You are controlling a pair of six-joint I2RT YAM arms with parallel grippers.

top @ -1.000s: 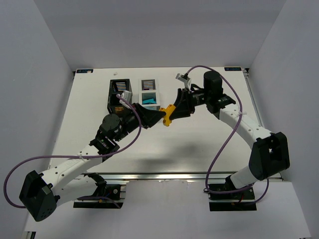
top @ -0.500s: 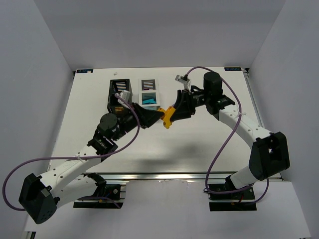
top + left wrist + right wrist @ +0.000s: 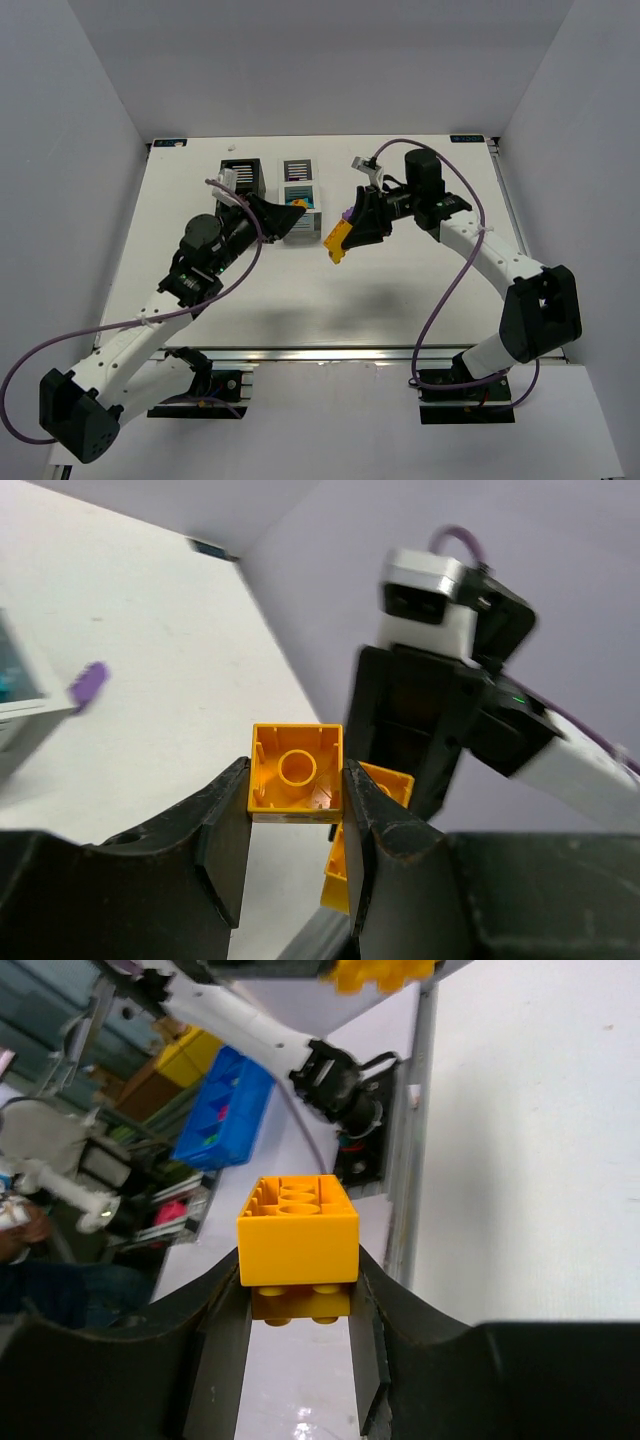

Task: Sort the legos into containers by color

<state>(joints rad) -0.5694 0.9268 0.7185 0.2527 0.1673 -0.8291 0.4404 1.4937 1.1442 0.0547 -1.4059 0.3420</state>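
Observation:
My left gripper is about to swing to the left in the top view and tilt down over the black container, because the white container has blue legos in it.
My left gripper is shut on a small square yellow lego, held hollow side toward the camera. My right gripper is shut on a larger yellow-orange lego with a studded yellow piece under it. From above, the right gripper holds that lego over the table middle. The left gripper hangs in front of the white container. The black container stands beside it on the left. A purple lego lies by the right gripper; the left wrist view shows this purple lego too.
The table's right edge and back wall bound the workspace. Purple cables loop along both arms. The left wrist view shows the right arm's wrist camera close ahead.
The two grippers met at the yellow lego, then drew apart. My left arm pulled back left toward the containers with the small yellow piece. The right gripper kept the larger lego.

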